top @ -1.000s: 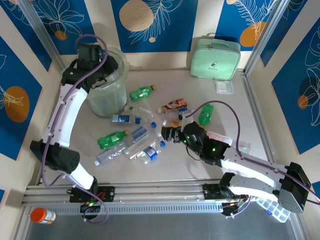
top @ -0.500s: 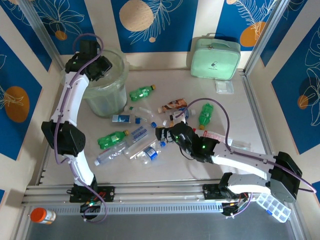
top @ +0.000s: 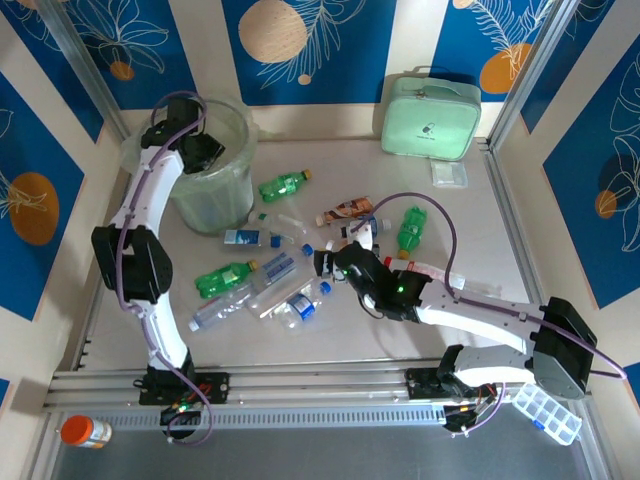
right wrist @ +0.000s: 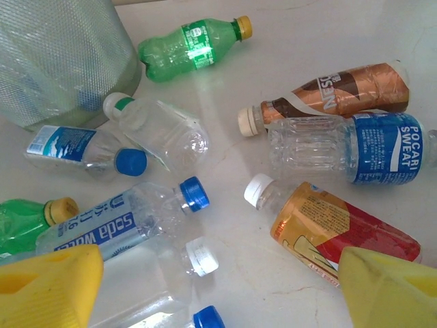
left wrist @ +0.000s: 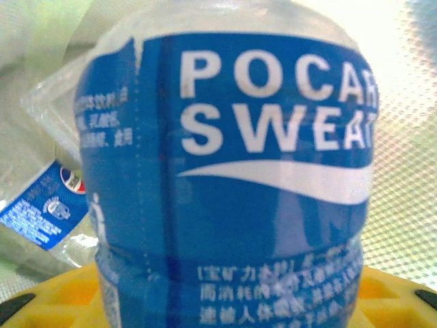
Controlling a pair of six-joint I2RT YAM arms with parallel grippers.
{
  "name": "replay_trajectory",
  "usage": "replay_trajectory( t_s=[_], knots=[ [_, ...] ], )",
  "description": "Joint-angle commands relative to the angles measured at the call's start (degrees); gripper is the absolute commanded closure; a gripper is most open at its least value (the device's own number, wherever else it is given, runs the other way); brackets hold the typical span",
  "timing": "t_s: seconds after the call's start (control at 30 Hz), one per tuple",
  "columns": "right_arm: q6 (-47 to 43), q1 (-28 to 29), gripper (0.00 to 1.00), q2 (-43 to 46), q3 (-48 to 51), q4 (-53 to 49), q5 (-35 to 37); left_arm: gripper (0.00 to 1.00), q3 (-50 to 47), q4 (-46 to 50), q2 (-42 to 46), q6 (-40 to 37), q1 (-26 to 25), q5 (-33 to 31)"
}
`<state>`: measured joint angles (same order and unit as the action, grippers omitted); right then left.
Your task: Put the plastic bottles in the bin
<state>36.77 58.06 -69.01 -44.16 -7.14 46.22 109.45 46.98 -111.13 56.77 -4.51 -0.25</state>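
The Pocari Sweat bottle already hangs inside the bin's side above another bottle, so my left gripper moves down a little deeper into the bin (top: 215,185) next, then releases it.
My left gripper (top: 193,148) hangs over the bin (top: 215,185), a round pale-green tub lined with a bag, at the table's far left. It is shut on a blue-labelled Pocari Sweat bottle (left wrist: 232,171), and another bottle (left wrist: 44,205) lies below in the bin. My right gripper (top: 327,263) stands open low over the scattered plastic bottles (top: 270,270) mid-table. Between its yellow fingers (right wrist: 51,287) lie a clear white-capped bottle (right wrist: 164,273) and an orange-red labelled one (right wrist: 341,232). Beyond are a soda-water bottle (right wrist: 116,225), a green bottle (right wrist: 194,44) and a second Pocari bottle (right wrist: 355,147).
A mint-green zippered case (top: 430,115) stands at the back right, with a small clear packet (top: 449,173) before it. An orange-capped jar (top: 85,431) and a clear compartment box (top: 545,412) sit off the near edge. The bin's wall (right wrist: 61,55) is close to the nearest bottles.
My right gripper has moved left over the cluster of bottles. My left arm has reached out and lower, its gripper staying over the bin with the bottle.
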Motion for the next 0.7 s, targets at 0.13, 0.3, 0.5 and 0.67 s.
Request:
replay_trajectory(
  t_s=[0.13,0.3,0.5,0.67],
  knots=[
    [1.7,0.7,0.10,-1.1,-2.6,-1.0,3.5,0.51,-2.6,-1.3,-1.4,7.6,0.4,-1.6],
    [1.6,0.9,0.10,-1.5,-2.9,-1.3,4.4,0.45,-3.1,-1.6,-4.0,9.7,0.6,-1.5],
    [1.0,1.2,0.10,-1.4,-2.8,-0.8,4.2,0.35,-3.0,-2.7,-6.8,10.5,0.6,-0.7],
    [0.2,1.3,0.10,-1.4,-2.5,0.2,3.6,0.26,-2.0,-2.6,-8.3,10.7,0.6,-0.2]
  ],
)
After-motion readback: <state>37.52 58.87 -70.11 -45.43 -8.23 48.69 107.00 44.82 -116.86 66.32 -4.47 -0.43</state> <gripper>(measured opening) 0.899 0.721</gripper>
